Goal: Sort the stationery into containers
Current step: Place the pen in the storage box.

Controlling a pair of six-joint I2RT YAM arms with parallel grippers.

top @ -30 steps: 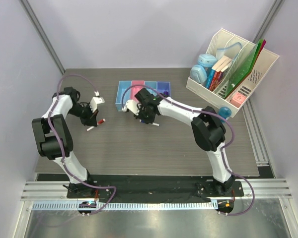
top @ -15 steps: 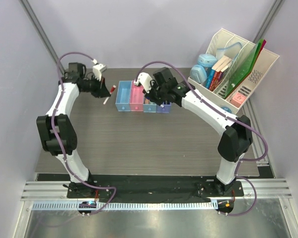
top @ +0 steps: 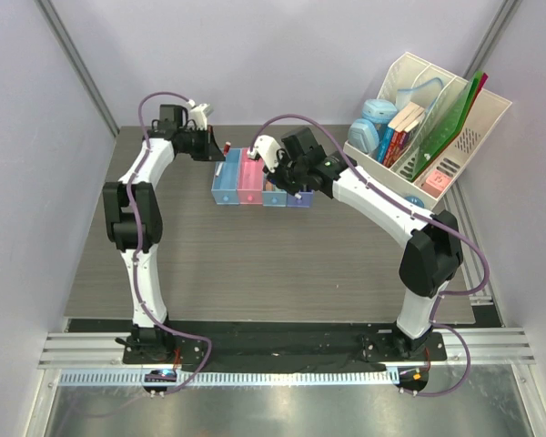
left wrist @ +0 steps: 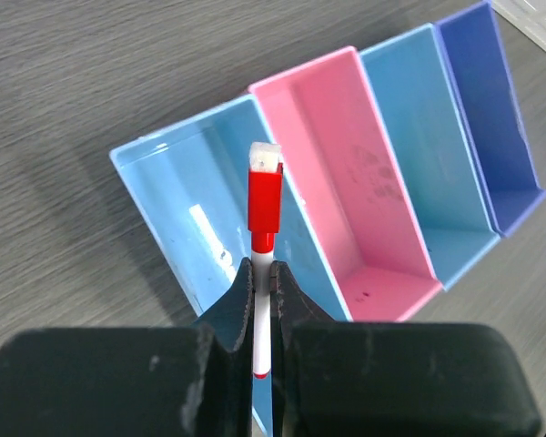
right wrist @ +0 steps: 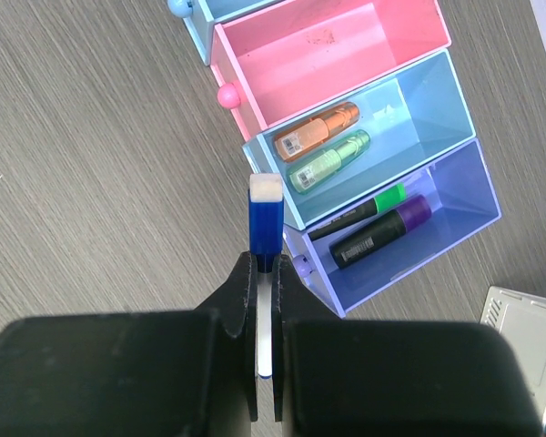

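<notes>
I will next bring my right gripper across and down to let go in the red-capped marker's blue tray, which is below it, to its left in the top view.
The four joined trays stand at the back middle of the table. My left gripper is shut on a thin white marker with a red cap, held above the leftmost light blue tray; in the top view it is over the back left part of that tray. My right gripper is shut on a white marker with a blue cap, held over the near edge of the second blue tray and the purple tray. Orange and green bottles lie in the blue tray. Green-capped and purple-capped things lie in the purple tray. The pink tray is empty.
A large white slanted file rack with books, folders and a blue roll stands at the back right. A round blue thing lies on the table in front of it. Grey walls close in the left, back and right sides.
My left gripper has carried the red-capped marker from the table's left to the back, above the leftmost blue tray. My right gripper lifted the blue-capped marker to the trays and has held there.
</notes>
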